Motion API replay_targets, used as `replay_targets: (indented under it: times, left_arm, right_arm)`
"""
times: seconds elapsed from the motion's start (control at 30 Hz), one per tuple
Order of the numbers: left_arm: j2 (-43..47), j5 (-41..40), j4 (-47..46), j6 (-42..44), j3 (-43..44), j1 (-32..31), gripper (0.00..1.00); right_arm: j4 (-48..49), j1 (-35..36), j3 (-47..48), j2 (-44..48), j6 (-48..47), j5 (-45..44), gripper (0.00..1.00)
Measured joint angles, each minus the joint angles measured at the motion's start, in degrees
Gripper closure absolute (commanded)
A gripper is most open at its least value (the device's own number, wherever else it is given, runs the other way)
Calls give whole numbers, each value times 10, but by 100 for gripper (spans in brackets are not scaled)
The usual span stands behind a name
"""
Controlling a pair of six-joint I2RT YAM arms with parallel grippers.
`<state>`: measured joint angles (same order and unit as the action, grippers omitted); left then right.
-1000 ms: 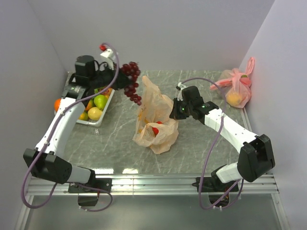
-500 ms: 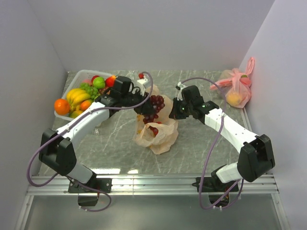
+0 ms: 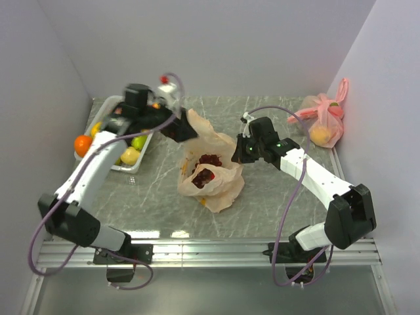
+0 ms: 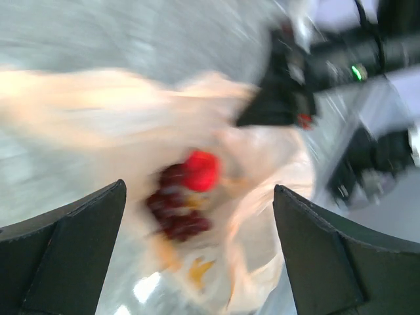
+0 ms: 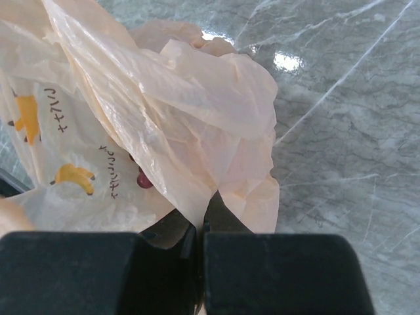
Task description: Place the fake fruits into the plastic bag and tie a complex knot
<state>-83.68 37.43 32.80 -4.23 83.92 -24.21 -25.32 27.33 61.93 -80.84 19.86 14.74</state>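
The orange sits exposed at the tray's edge, so my left gripper will move away from the bag, to the left in the top view, and then down onto it.
The peach-orange plastic bag lies open in the middle of the table. Dark purple grapes and a red fruit rest inside it. My left gripper hovers open at the bag's upper left, holding nothing. Its wrist view is blurred and shows wide-apart fingers above the red fruit and the grapes. My right gripper is shut on the bag's right edge. In the right wrist view the closed gripper pinches the thin plastic bag. More fake fruits, an orange and a green apple, sit at the left.
A white tray at the back left holds the remaining fruits. A pink tied bag with a yellow fruit inside lies at the back right by the wall. White walls close in the table on three sides.
My left gripper carried the grape bunch from the tray to the bag, opened and let it drop in, then drew back up and left. The right arm has stayed put.
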Motion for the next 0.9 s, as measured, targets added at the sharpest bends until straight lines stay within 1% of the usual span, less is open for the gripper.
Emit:
replay_targets:
  times: [0.13, 0.3, 0.4, 0.53, 0.63, 0.9]
  left_arm:
    - [55, -18, 32, -9, 29, 146, 1]
    - [81, -53, 97, 5, 53, 365, 1]
    - [68, -99, 141, 20, 53, 449, 1]
    - [23, -139, 181, 49, 53, 517, 1]
    - [-26, -161, 199, 82, 53, 553, 0]
    - [-89, -195, 203, 166, 46, 560, 1]
  right_arm:
    - [0, 0, 0, 0, -3, 1, 100]
    - [0, 0, -1, 0, -10, -2, 100]
    - [0, 0, -3, 0, -14, -3, 100]
    - [0, 0, -6, 0, -15, -3, 100]
    - [0, 0, -6, 0, -15, -2, 100]
    - [0, 0, -6, 0, -15, 4, 100]
